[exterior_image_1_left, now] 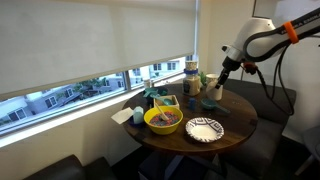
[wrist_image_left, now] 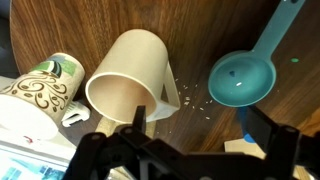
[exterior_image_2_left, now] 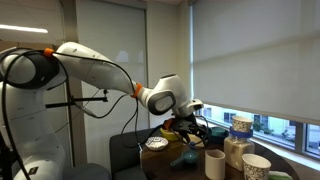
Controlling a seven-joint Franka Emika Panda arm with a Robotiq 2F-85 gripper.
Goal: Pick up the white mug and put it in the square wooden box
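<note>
Next, my gripper goes left in the wrist view and down onto the white mug's handle-side rim, since the open fingers hover beside the mug.
The white mug is a plain cream cup with a handle on its right side, and its opening faces the wrist camera. It stands on the dark round table and also shows in both exterior views. My gripper is open and empty. It hovers above the table just beside the mug, with its left finger near the mug's rim and handle. The gripper also shows in both exterior views. A wooden box with items in it sits near the yellow bowl.
A teal spoon lies right of the mug. A patterned paper cup is on its left. A blue-lidded jar stands at the back by the window, and a patterned plate lies at the table's front.
</note>
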